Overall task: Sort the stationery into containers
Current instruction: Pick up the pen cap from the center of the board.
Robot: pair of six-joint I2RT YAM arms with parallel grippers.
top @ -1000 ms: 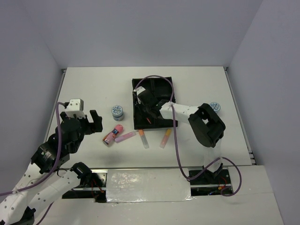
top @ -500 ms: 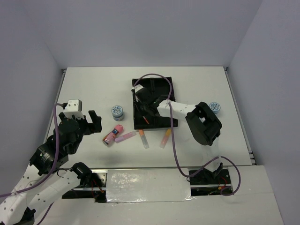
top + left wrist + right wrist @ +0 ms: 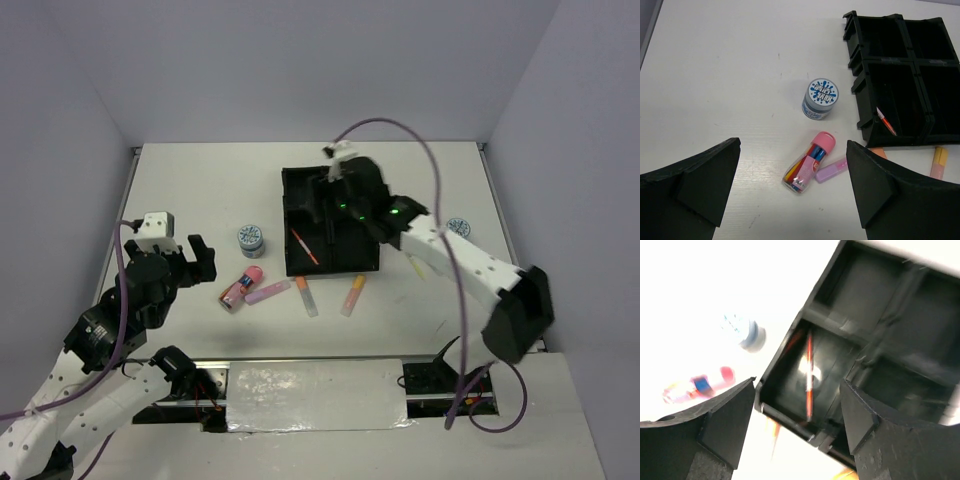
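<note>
The robot's empty left gripper should next swing past the orange markers and go down to the tabletop beyond them, which is below the gripper and to the right in the top view.
The black tray holds a thin orange pen in its near-left container. My right gripper hovers above the tray, open and empty; the right wrist view shows the pen lying free below my right gripper. My left gripper is open, left of the loose stationery. Ahead of my left gripper lie a pink tube, a purple marker and a small round tub. Orange markers lie in front of the tray.
A second small round tub sits right of the tray, beside my right arm. The tray's other compartments look dark, and they are empty. The table's near edge runs in front of the loose markers.
My right gripper has opened and lifted back out of the near-left compartment, leaving the orange pen lying in it. The left arm has hardly moved.
</note>
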